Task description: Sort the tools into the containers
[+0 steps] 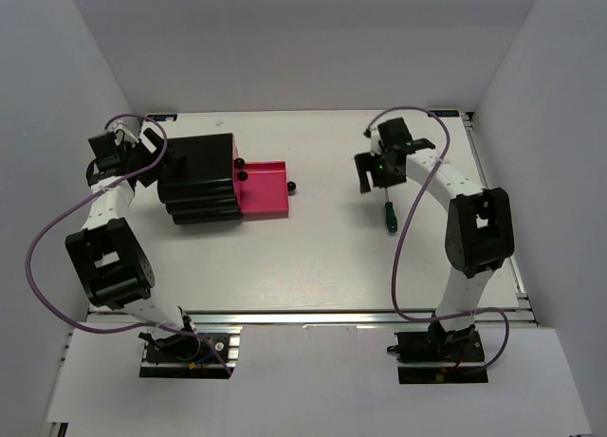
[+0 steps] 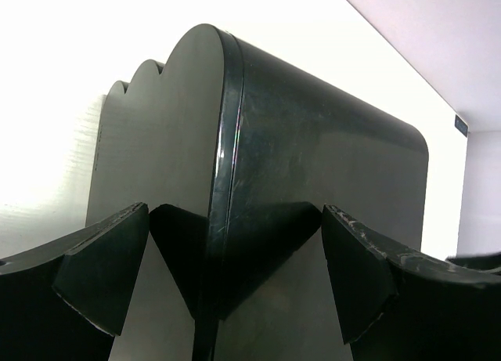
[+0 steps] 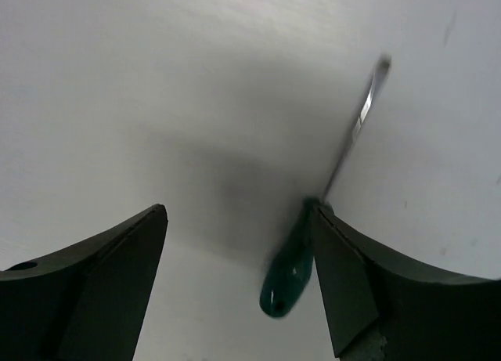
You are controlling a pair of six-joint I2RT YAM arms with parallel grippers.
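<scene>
The green handle of the bigger screwdriver (image 1: 387, 214) (image 3: 288, 268) lies below my right gripper and nearer my base, so the gripper lowers and draws back onto it next.
The black drawer cabinet (image 1: 199, 176) stands at the back left, with one magenta-pink drawer (image 1: 264, 189) pulled out to the right. My left gripper (image 1: 144, 162) is open at the cabinet's left side. In the left wrist view its jaws (image 2: 235, 279) straddle a rounded corner edge of the cabinet (image 2: 313, 173). The bigger green-handled screwdriver (image 1: 387, 214) lies on the table. My right gripper (image 1: 373, 179) is open just above it. In the right wrist view the green handle (image 3: 288, 276) lies beside the right fingertip (image 3: 340, 290), between the open jaws (image 3: 239, 286). The slim screwdrivers and the wrench are out of view.
Round black knobs (image 1: 240, 162) show on the cabinet front, and one (image 1: 292, 186) on the open drawer. Purple cables loop from both arms. White walls close in the table at the back and both sides.
</scene>
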